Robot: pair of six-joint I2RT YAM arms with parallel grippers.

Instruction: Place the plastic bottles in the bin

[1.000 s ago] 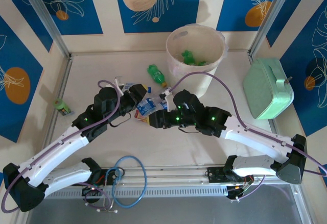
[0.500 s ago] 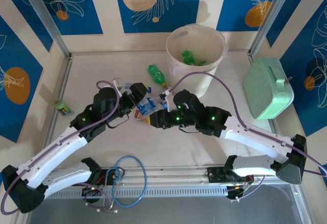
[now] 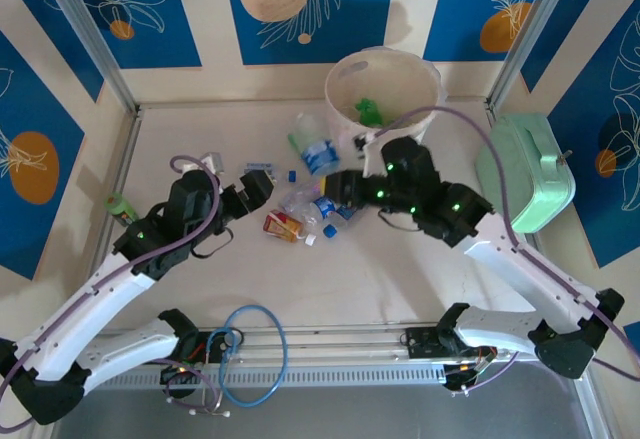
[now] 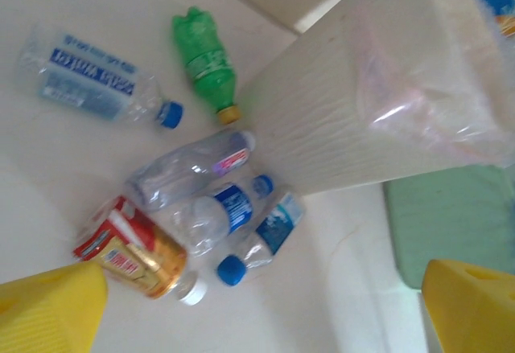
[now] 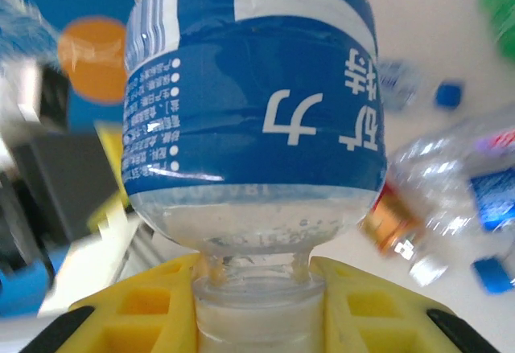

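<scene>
My right gripper carries the clear bottle outward over the bin's opening (image 3: pixel 383 87) next and releases the bottle's neck, since that opening lies outward of the gripper.
My right gripper (image 3: pixel 333 181) is shut on the neck of a clear bottle with a blue label (image 3: pixel 314 147), holding it above the table left of the bin (image 3: pixel 383 71). In the right wrist view the yellow fingers (image 5: pixel 137 313) pinch that bottle (image 5: pixel 253 120) just under its shoulder. My left gripper (image 3: pixel 262 187) stands open left of a cluster of bottles (image 3: pixel 300 207). The left wrist view shows several bottles lying on the table: a green one (image 4: pixel 205 59), clear ones (image 4: pixel 92 84) (image 4: pixel 221 212) and an orange-labelled one (image 4: pixel 137 256), beside the bin's wall (image 4: pixel 354 120). Green bottles (image 3: pixel 368 109) lie inside the bin.
A mint-green case (image 3: pixel 525 174) stands at the right edge. A lone green bottle (image 3: pixel 120 207) lies at the far left by the wall. Blue caps (image 3: pixel 292 174) sit on bottles in the cluster. Metal posts frame the back corners.
My right gripper has taken the blue-labelled bottle over from the left one and carried it up toward the bin. My left arm has drawn back to the left.
</scene>
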